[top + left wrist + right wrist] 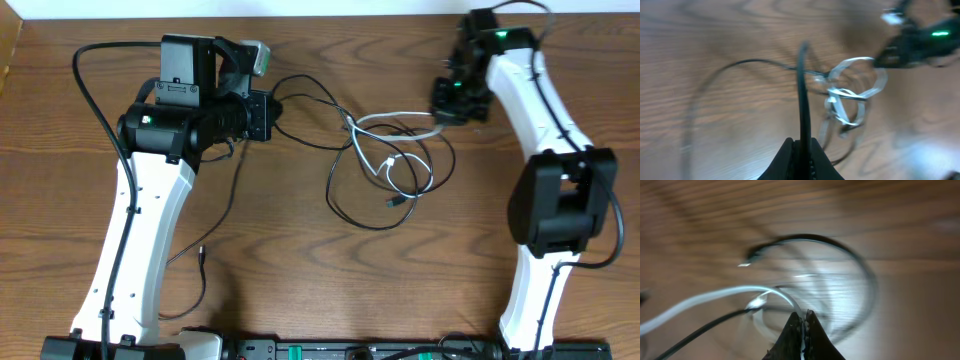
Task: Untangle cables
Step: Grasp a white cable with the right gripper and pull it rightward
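Note:
The whitish-silver cable [395, 125] crosses the black loops, so my right gripper needs to pull it to the right in the overhead view, over the bare wood, and let go of it.
The cables lie as loose loops in the middle of the wooden table, a black cable [345, 205] and a whitish-silver cable [395, 125] crossing each other. My left gripper [272, 115] is shut on the black cable [802, 90], which rises straight out of the closed jaws [802, 143] in the left wrist view. There the whitish loops [855, 95] lie further off, blurred. My right gripper [441, 112] is shut on the whitish-silver cable [715, 296], pinched at the fingertips [804, 314]. A black loop [840, 247] and a small plug end [745, 264] lie beyond.
A long black strand trails down the left side to a small plug [202, 252] beside the left arm [150, 220]. The right arm [555, 200] stands at the right. The arms' mounting rail [300, 350] runs along the near edge.

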Available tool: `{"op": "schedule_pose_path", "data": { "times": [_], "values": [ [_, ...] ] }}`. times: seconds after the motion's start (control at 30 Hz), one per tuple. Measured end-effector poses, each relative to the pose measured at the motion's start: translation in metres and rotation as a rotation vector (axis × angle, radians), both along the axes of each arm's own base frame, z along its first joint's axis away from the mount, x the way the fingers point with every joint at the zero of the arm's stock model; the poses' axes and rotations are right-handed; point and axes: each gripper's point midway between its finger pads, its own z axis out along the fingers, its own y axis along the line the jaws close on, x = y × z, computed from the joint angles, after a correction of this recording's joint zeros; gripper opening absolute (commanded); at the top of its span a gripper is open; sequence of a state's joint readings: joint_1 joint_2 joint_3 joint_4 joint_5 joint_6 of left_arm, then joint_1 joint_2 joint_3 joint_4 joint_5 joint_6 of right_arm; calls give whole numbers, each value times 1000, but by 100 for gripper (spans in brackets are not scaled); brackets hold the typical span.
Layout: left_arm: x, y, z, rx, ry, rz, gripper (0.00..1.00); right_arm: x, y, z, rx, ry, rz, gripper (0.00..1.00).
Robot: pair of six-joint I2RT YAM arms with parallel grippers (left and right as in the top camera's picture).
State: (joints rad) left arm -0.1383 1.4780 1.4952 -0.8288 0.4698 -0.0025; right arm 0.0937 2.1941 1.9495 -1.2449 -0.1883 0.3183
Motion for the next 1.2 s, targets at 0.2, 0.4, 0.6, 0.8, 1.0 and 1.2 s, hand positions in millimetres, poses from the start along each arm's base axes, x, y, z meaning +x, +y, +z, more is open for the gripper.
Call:
{"op": "schedule_pose_path", "data": {
  "times": [0.2,0.4,0.6,0.8,1.0,1.2],
  "values": [
    [6,16,-6,82,-8,65,7,-8,-78,-2,-233,40,-100,1],
    [9,30,-9,147,-12,117,7,-15,-119,0,-367,61,-160,1],
    [9,45,-15,221,-1,169,8,-17,-138,2,-422,65,-199,1],
    [6,69,-21,335,16,253,8,-18,-144,2,-416,69,-215,1],
    [8,83,-21,385,16,321,8,-24,-164,0,-340,90,-285,1],
    [8,89,-20,392,19,369,8,-37,-186,-1,-316,130,-343,1]
  ]
}}
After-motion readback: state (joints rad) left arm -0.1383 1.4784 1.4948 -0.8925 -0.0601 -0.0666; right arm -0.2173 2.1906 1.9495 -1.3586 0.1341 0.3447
